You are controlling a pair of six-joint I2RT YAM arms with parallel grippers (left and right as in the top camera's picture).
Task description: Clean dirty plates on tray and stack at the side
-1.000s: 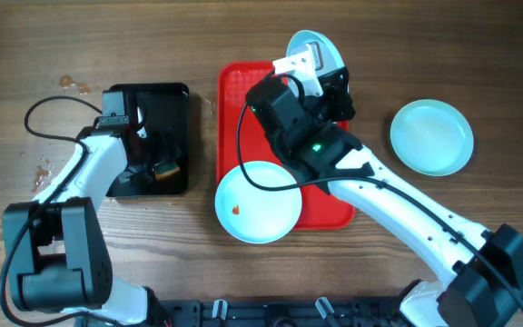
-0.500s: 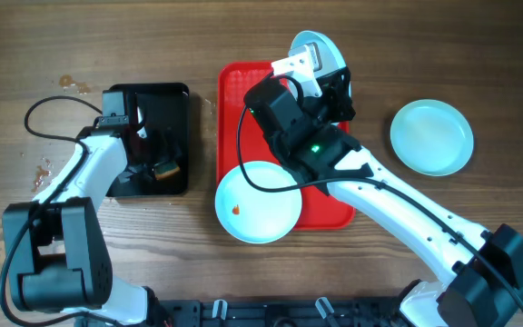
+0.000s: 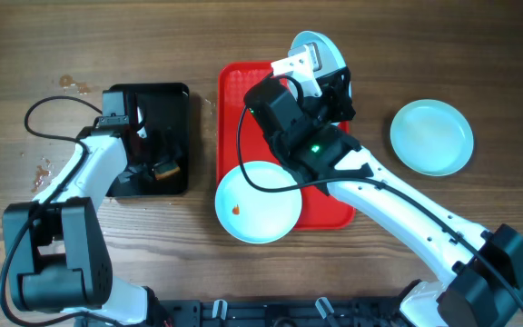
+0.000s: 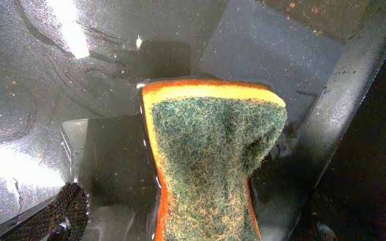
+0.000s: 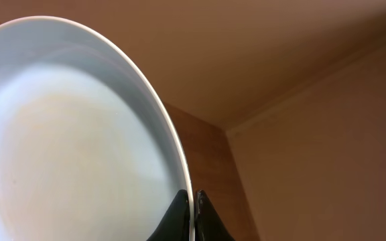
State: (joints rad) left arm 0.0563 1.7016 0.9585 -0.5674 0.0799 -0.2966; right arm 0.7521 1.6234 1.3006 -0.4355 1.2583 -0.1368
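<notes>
I will swing my right gripper right in the overhead view, over the clean plate below it, lower the tilted plate flat and release.
The red tray (image 3: 243, 91) lies at the table's middle. One pale blue plate (image 3: 271, 218) with an orange smear lies over the tray's front left corner. A second plate (image 3: 431, 136) lies on the table to the right. My right gripper (image 3: 327, 68) is shut on the rim of the third plate (image 3: 316, 45) and holds it tilted on edge above the tray's far end. In the right wrist view the fingers (image 5: 193, 201) pinch that plate's rim (image 5: 79, 147). My left gripper (image 4: 179, 221) is open around a green and orange sponge (image 4: 206, 161) in the black tray.
The glossy black tray (image 3: 166, 95) is wet inside and stands left of the red tray; its floor also shows in the left wrist view (image 4: 59, 87). Small spots mark the wood at the far left (image 3: 71, 84). A cable loops by the left arm (image 3: 39, 113).
</notes>
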